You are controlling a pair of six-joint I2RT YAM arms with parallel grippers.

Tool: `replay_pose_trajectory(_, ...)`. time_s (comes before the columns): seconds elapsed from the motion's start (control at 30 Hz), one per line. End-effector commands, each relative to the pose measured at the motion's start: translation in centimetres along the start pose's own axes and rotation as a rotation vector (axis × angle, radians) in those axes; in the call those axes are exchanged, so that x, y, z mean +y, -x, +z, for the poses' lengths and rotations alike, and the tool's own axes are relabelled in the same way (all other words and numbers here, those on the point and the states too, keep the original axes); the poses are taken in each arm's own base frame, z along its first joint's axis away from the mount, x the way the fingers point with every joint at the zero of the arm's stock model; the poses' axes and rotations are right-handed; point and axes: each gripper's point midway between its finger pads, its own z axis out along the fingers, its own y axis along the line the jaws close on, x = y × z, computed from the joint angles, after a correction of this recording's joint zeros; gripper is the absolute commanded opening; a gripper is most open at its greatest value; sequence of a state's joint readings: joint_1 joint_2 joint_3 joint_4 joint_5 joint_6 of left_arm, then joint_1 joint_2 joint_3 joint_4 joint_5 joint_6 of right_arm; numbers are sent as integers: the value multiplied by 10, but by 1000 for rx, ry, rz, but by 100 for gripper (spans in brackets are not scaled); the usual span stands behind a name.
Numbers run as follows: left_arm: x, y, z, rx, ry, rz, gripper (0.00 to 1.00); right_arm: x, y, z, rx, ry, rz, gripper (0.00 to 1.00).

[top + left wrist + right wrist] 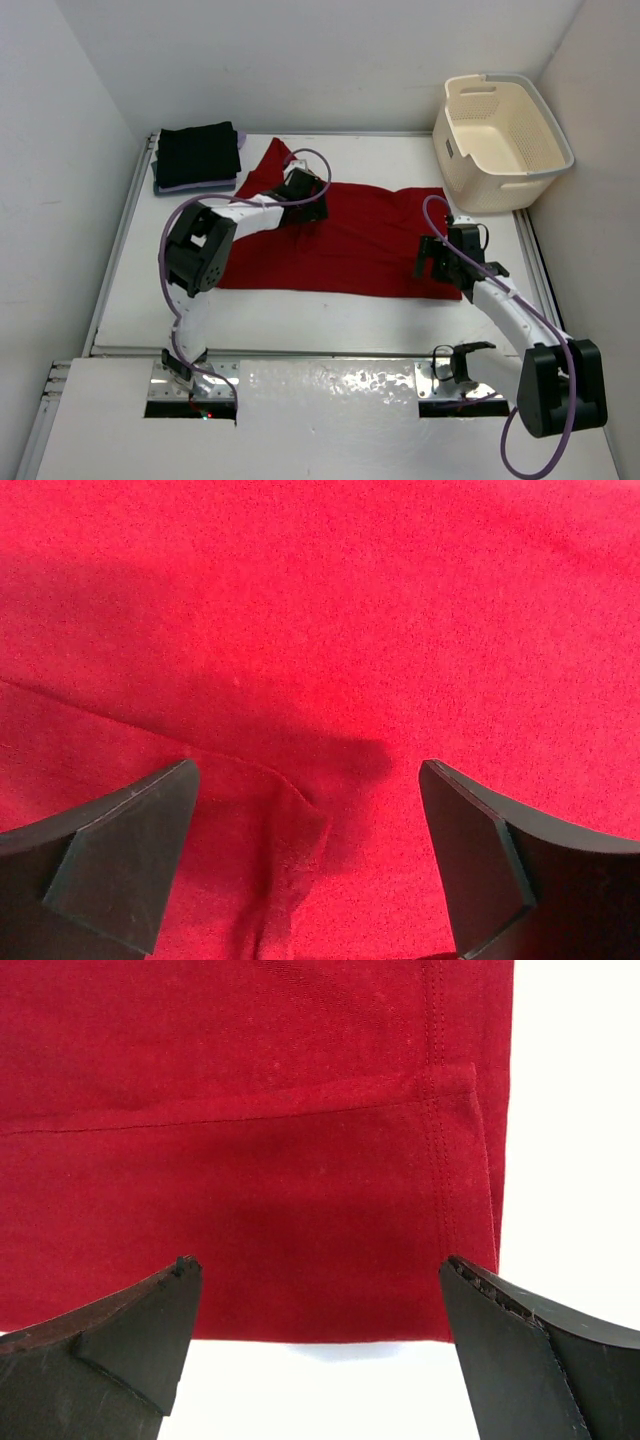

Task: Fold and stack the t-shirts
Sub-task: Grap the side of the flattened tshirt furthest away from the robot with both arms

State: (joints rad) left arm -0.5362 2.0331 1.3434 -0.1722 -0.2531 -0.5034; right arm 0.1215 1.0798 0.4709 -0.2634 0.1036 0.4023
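The t-shirt's sleeve juts past its body. My left gripper will go outward and to the left in the top view next, onto the sleeve's far end [277, 151].
A red t-shirt [340, 240] lies spread flat across the middle of the table, one sleeve pointing to the back left. My left gripper [300, 212] hovers open over its upper left part. In the left wrist view the left gripper [310, 865] has only red cloth [330, 630] and a small raised crease [290, 820] between its fingers. My right gripper [433, 262] stands open over the shirt's near right corner. In the right wrist view the right gripper [315, 1345] spans the hem edge of the shirt [250, 1180]. A folded stack with a black shirt [198, 150] on top of a lavender one [200, 186] sits at the back left.
A cream laundry basket [505, 140] stands upright at the back right corner, against the wall. White table [300, 315] shows in front of the red shirt. Walls close in on the left, back and right.
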Motion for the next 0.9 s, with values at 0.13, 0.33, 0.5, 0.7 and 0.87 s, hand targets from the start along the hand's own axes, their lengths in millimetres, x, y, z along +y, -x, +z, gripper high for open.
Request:
replay_pose_trajectory(0.13,-17,107,-30,-228,-29,-37,100,25,53,-8,-139,80,-18,99)
replay_pose_trajectory(0.33,32,189,-9,-310,-13,-109,100,34,89,-2,-180,29,-52,99)
replay_pose_trajectory(0.5,50,240,23,-414,-18,-90,100,24,127,5,-233,-85,-59,99)
replay_pose_trajectory(0.7,44,271,68,-470,-126,-64,100,26,165,19,-307,-125,-77,99)
replay_pose_trajectory(0.87,39,294,89,-585,-132,-58,100,32,171,35,-286,-123,-66,99)
